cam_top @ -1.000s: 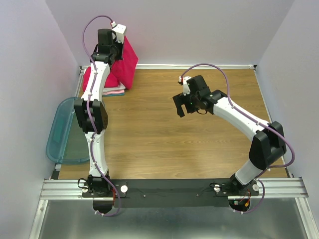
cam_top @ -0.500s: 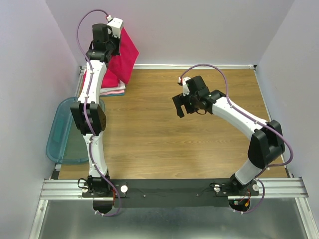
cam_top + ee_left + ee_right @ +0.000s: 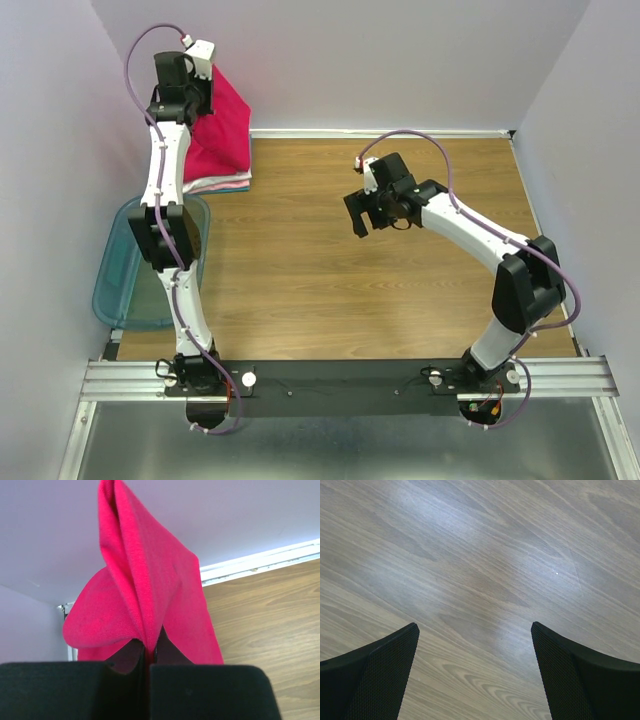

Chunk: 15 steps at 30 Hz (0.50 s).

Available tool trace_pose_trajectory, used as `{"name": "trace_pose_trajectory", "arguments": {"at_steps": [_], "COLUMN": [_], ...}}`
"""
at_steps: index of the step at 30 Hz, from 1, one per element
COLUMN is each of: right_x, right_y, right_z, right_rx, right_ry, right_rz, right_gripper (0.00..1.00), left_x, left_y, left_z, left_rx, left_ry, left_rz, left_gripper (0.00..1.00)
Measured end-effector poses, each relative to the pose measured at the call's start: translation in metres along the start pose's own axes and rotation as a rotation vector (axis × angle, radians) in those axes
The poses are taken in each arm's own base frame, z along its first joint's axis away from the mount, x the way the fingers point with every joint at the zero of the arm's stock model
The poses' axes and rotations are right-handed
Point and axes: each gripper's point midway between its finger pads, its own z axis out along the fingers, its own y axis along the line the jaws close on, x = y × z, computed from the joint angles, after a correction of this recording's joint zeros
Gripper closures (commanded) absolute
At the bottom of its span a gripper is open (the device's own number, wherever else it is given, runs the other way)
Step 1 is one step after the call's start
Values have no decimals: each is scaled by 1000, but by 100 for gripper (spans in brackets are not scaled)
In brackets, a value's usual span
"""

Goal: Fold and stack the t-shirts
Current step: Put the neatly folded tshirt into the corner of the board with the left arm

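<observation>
The red-pink t-shirt's held fold [image 3: 222, 128] is still high above the stack. My left gripper will next move down toward the stack [image 3: 222, 183] and shift toward the side by the teal bin.
My left gripper [image 3: 190, 100] is raised high at the back left corner, shut on a bright red-pink t-shirt [image 3: 222, 125] that hangs from it down toward the stack. In the left wrist view the t-shirt [image 3: 145, 595] is pinched between the jaws at my left gripper [image 3: 148, 652]. Below it a stack of folded t-shirts [image 3: 222, 184], red-pink with white and pale edges, lies at the back left of the table. My right gripper [image 3: 362, 212] is open and empty above the table's middle; in the right wrist view my right gripper [image 3: 475, 675] shows only bare wood between its fingers.
A translucent teal plastic bin [image 3: 125, 270] sits on the table, along its left edge. The wooden table [image 3: 380, 290] is walled by pale walls at the back and sides. A black rail [image 3: 340, 385] runs along the near edge.
My left gripper has lifted the red-pink t-shirt higher and moved it left toward the back corner. The right arm has barely moved.
</observation>
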Motion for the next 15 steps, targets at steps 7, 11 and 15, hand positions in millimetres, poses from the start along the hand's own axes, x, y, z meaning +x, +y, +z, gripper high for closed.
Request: {"name": "trace_pose_trajectory", "arguments": {"at_steps": [7, 11, 15], "right_x": [1, 2, 4], "right_y": [3, 4, 5], "right_z": [6, 7, 11], "right_rx": [-16, -21, -24], "right_ry": [16, 23, 37], "right_rz": [7, 7, 8], "right_gripper": [0, 0, 0], "left_x": [34, 59, 75], "left_y": [31, 46, 63], "left_z": [14, 27, 36], "left_rx": [-6, -2, -7], "left_ry": [49, 80, 91], "left_rz": [10, 30, 64], "left_gripper": [100, 99, 98]}}
